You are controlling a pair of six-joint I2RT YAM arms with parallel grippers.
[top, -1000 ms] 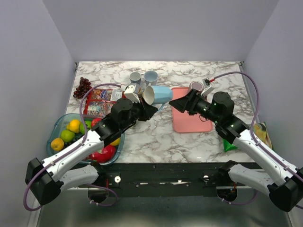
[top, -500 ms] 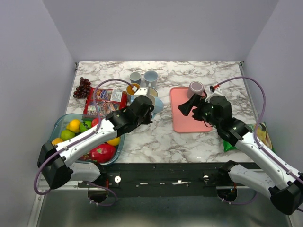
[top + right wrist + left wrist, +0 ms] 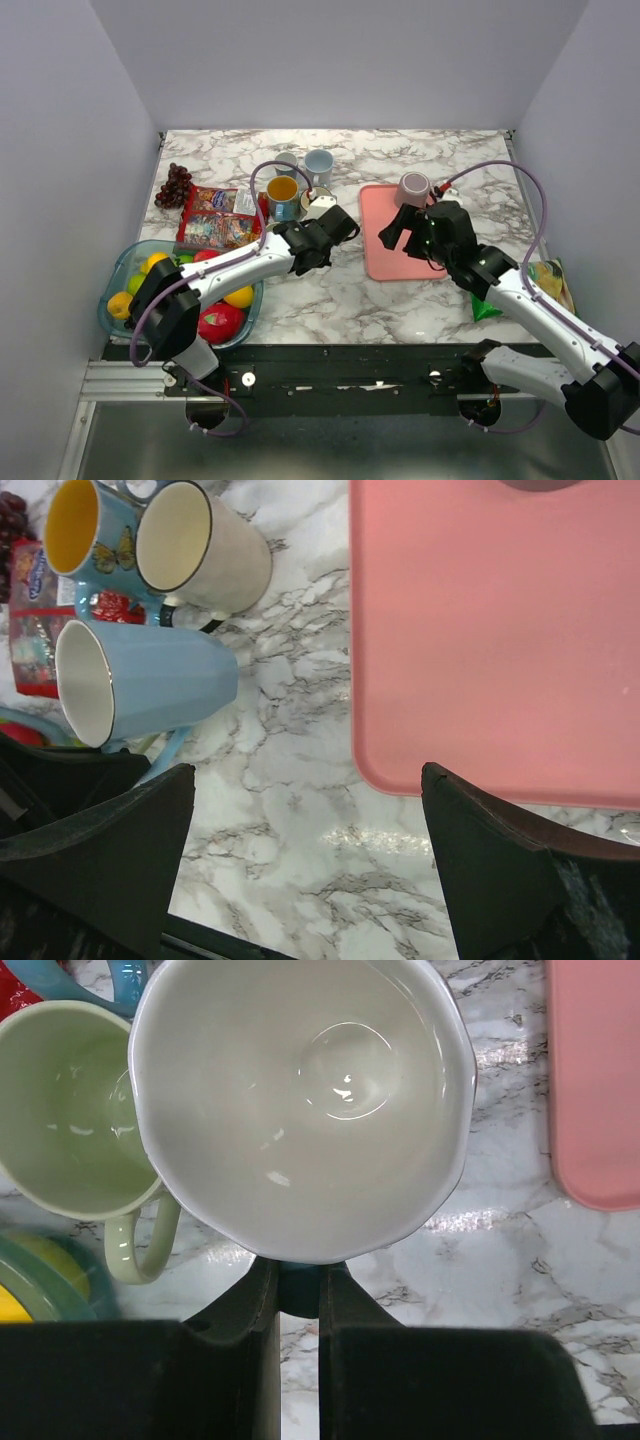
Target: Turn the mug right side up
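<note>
My left gripper will next lower and release the blue mug, its opening already up, as bare marble between the green mug and pink tray is below.
The light blue mug (image 3: 160, 680) with a white inside (image 3: 300, 1100) stands mouth up beside two other mugs. My left gripper (image 3: 298, 1278) is shut on its blue handle (image 3: 298, 1290), near the table's middle (image 3: 335, 225). In the top view the gripper hides the mug. I cannot tell whether its base touches the marble. My right gripper (image 3: 305, 790) is open and empty, over the near left edge of the pink tray (image 3: 395, 228).
A butterfly mug (image 3: 283, 195) and a pale mug (image 3: 70, 1120) stand close beside the blue mug. Two grey mugs (image 3: 305, 162) stand behind. A mauve mug (image 3: 413, 187) is on the pink tray (image 3: 405, 260). Fruit bowl (image 3: 125, 262), grapes (image 3: 175, 183) and snack packets (image 3: 215, 215) lie left; a green bag (image 3: 485, 305) lies right.
The left arm has swung the blue mug from lying sideways in the air to mouth up and lowered it beside the other mugs. The right gripper has drawn back a little over the tray.
</note>
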